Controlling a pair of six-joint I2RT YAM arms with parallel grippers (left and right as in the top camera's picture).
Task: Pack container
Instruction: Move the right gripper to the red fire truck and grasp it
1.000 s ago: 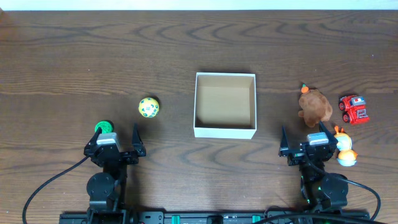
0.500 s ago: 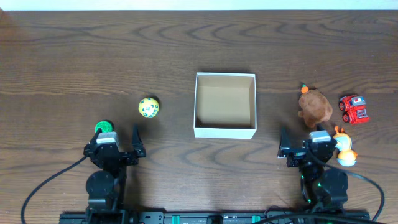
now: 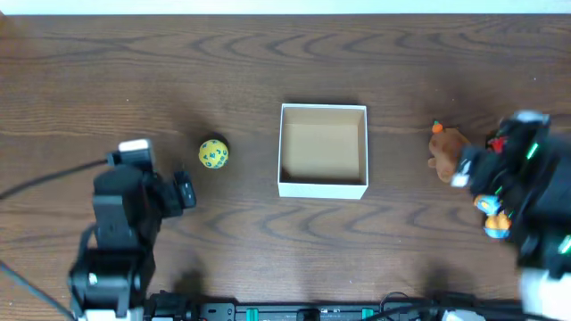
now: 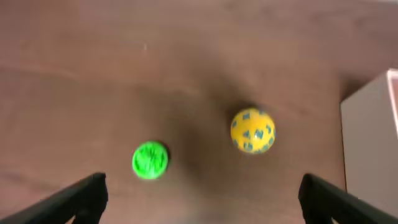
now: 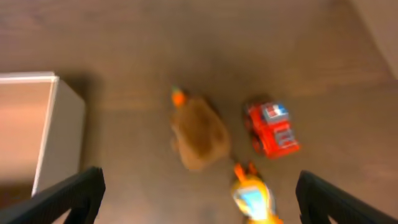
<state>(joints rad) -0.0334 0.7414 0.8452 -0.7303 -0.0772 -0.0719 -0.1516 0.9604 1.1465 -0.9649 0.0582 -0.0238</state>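
My right gripper will next go down and outward, away from the container, so that it gets past the brown plush and reaches the red truck (image 3: 497, 144) (image 5: 272, 129).
The container (image 3: 323, 189), a white square box with a brown floor, sits mid-table and holds nothing; its wall shows in the left wrist view (image 4: 373, 143) and the right wrist view (image 5: 31, 124). My left gripper (image 3: 143, 192) is open and empty (image 4: 199, 199), above a green ball (image 4: 150, 160) that the arm hides in the overhead view. A yellow ball (image 3: 213, 153) lies to the right of the green one (image 4: 252, 130). My right gripper (image 3: 517, 178) is open and empty (image 5: 199, 199) above a brown plush (image 5: 199, 134), a red truck (image 5: 272, 129) and a yellow-orange toy (image 5: 252, 198).
In the overhead view the brown plush (image 3: 443, 150) lies right of the container, and the yellow-orange toy (image 3: 491, 214) shows partly under the blurred right arm. The dark wooden table (image 3: 285, 71) stretches behind the box.
Both arms have lifted from their rest at the front edge and moved out over the table. The left arm now covers the green ball; the right arm covers the right-hand toys.
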